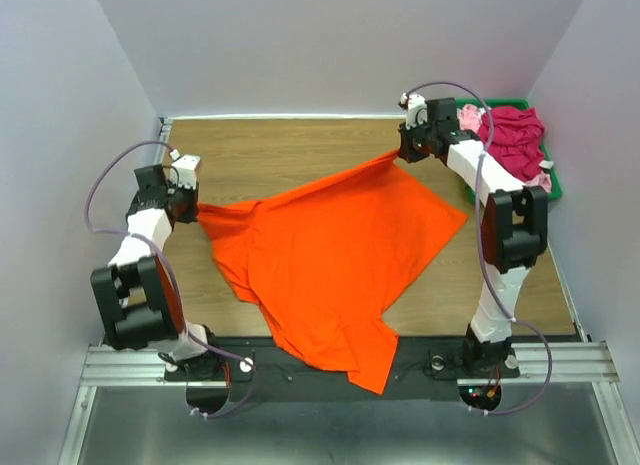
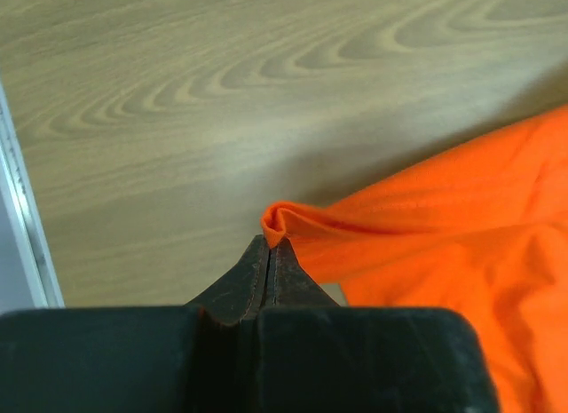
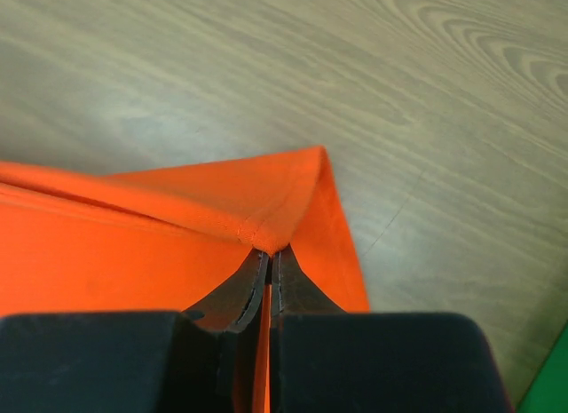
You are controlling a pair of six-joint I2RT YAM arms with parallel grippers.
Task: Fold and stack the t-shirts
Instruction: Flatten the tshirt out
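My right gripper will go outward to the bare wood by the table's far edge (image 1: 386, 132) and release the t-shirt, as the orange t-shirt (image 1: 335, 260) still hangs over the table's near edge.
A bright orange t-shirt (image 1: 335, 260) is stretched between both arms over the wooden table, its lower part draping past the near edge. My left gripper (image 1: 193, 207) is shut on its left corner, pinching the orange t-shirt (image 2: 417, 226) at the tips of the gripper (image 2: 271, 246). At the far right my right gripper (image 1: 402, 150) is shut on another corner of the orange t-shirt (image 3: 160, 235); cloth runs between the jaws of that gripper (image 3: 271, 253). A magenta t-shirt (image 1: 512, 140) lies crumpled at the back right, with a pale pink t-shirt (image 1: 541, 178) peeking from beside it.
A green plastic bin (image 1: 554, 183) at the back right holds the magenta and pink cloth. White walls close in the table on the left, back and right. A metal rail (image 1: 340, 365) runs along the near edge by the arm bases.
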